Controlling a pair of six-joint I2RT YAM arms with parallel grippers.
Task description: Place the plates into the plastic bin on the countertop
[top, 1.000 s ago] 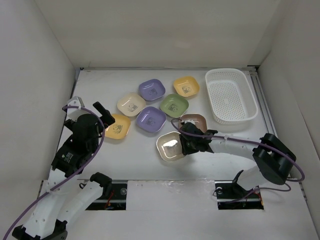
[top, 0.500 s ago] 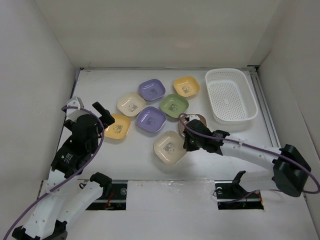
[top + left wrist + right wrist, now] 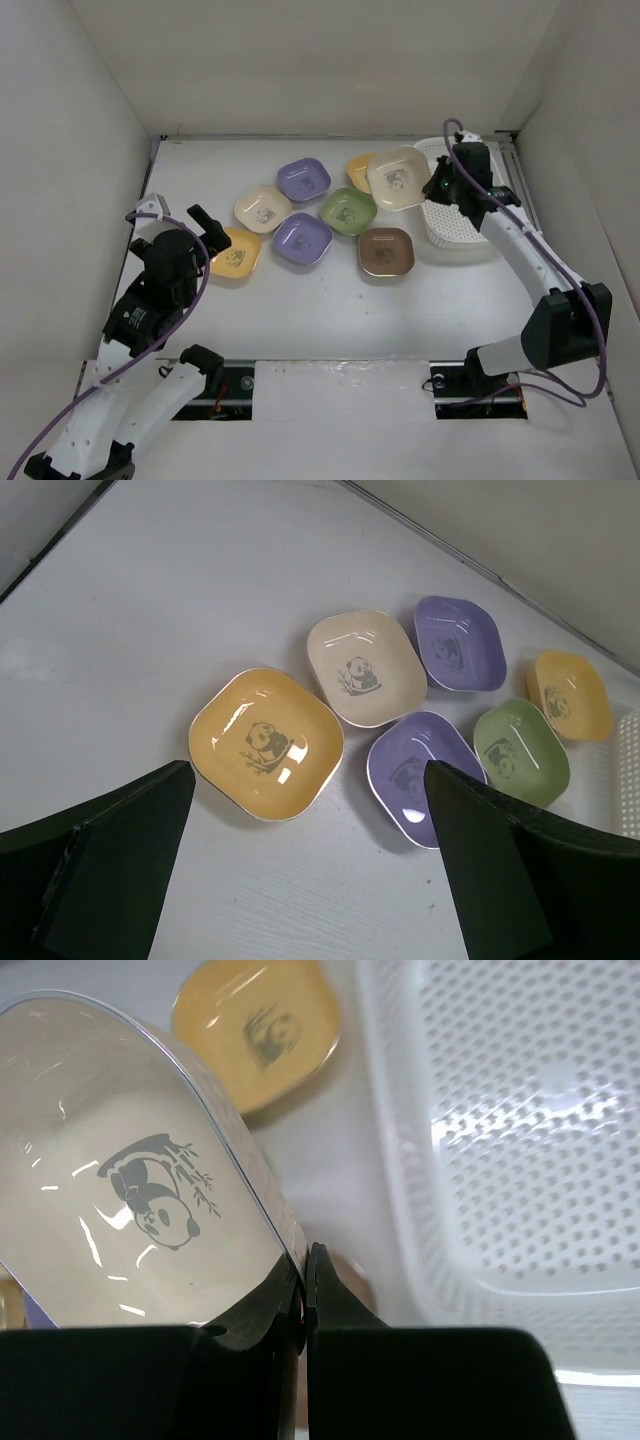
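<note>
The bin's bottom lies below, to the right in the top view, so my right gripper will next move to that side and down to let go of the plate.
My right gripper (image 3: 433,186) is shut on the rim of a cream plate (image 3: 398,178) and holds it in the air at the left edge of the white plastic bin (image 3: 476,208). In the right wrist view the pinched cream plate (image 3: 130,1210) fills the left and the bin (image 3: 540,1140) lies to the right. On the countertop (image 3: 300,310) lie a brown plate (image 3: 386,251), a green plate (image 3: 348,210), two purple plates (image 3: 303,178) (image 3: 302,238), a cream plate (image 3: 262,208) and two yellow-orange plates (image 3: 235,252) (image 3: 358,168). My left gripper (image 3: 205,222) is open above the near yellow-orange plate (image 3: 265,742).
White walls close in the countertop on the left, back and right. The bin stands against the back right corner, with nothing in it. The held plate partly hides the far yellow-orange plate (image 3: 258,1030).
My right gripper has lifted the cream plate from the front middle of the countertop and carried it back and right to the bin's left edge. The left arm has not moved.
</note>
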